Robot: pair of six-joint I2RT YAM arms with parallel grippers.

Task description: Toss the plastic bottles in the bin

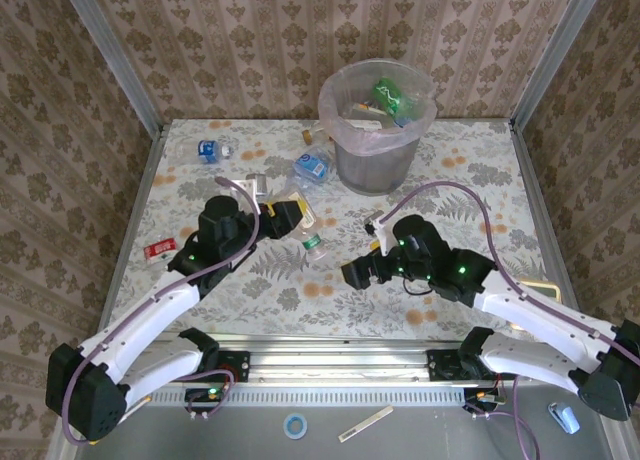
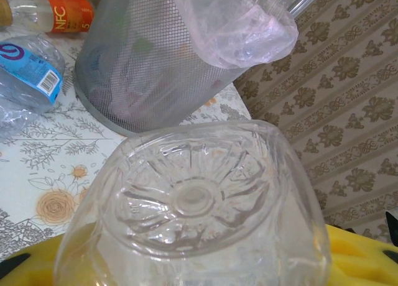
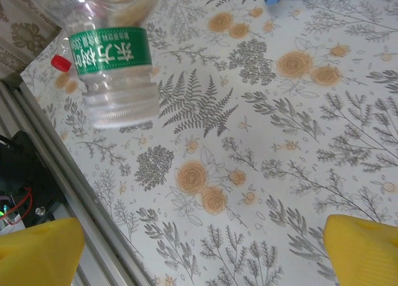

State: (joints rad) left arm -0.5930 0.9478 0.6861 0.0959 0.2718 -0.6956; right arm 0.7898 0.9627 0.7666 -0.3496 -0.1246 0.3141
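The clear bottle in my left gripper should go up and outward next, over the bin's opening [image 1: 378, 108] [image 2: 239, 18], so I can release it among the bottles inside.
My left gripper [image 1: 292, 216] is shut on a clear bottle with a green label [image 1: 311, 242], held above the table's middle. Its ribbed base [image 2: 193, 199] sits between the yellow fingers [image 2: 364, 255] in the left wrist view. The grey mesh bin [image 1: 378, 130], lined with a pinkish bag, stands at the back with bottles inside, just beyond the held bottle [image 2: 143, 68]. My right gripper [image 1: 353, 273] is open over bare cloth [image 3: 205, 261], and the held bottle [image 3: 115, 56] hangs above and to its left. Loose blue-labelled bottles [image 1: 312, 167] [image 1: 208, 150] lie left of the bin.
An orange-labelled bottle [image 2: 56, 12] and a blue-labelled one [image 2: 28, 74] lie beside the bin's base. A clear bottle with a red label [image 1: 160, 248] lies near the table's left edge. Wallpapered walls with metal posts close in the back and sides. A metal rail [image 1: 330, 345] runs along the near edge.
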